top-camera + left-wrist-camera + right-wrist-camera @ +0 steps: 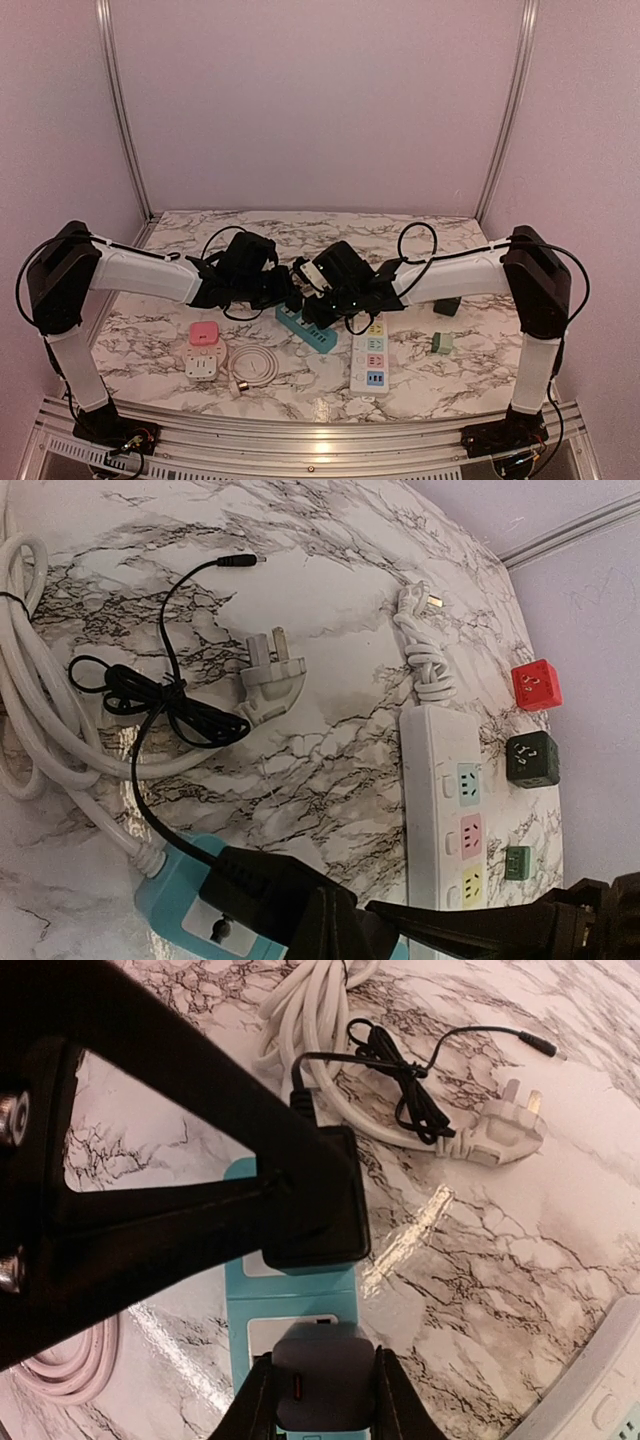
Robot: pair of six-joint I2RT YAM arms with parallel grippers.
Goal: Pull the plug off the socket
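Next, my right gripper lifts the grey plug across, lowers and releases it. In the top view, bare tabletop by the white strip's far end lies right of it.
A teal power strip lies at the table's middle. A black adapter plug with a thin black cord sits in one of its sockets, and a grey plug sits in the socket beside it. My left gripper is shut right by the black adapter; its fingers are closed against each other, and the adapter also shows in the left wrist view. My right gripper is shut on the grey plug, one finger on each side. The strip also shows under both plugs.
A white power strip with coloured sockets lies just right of the teal one. A loose white three-pin plug, white cable coils, and red and dark green cubes lie around. A pink adapter and a coiled cable lie front left.
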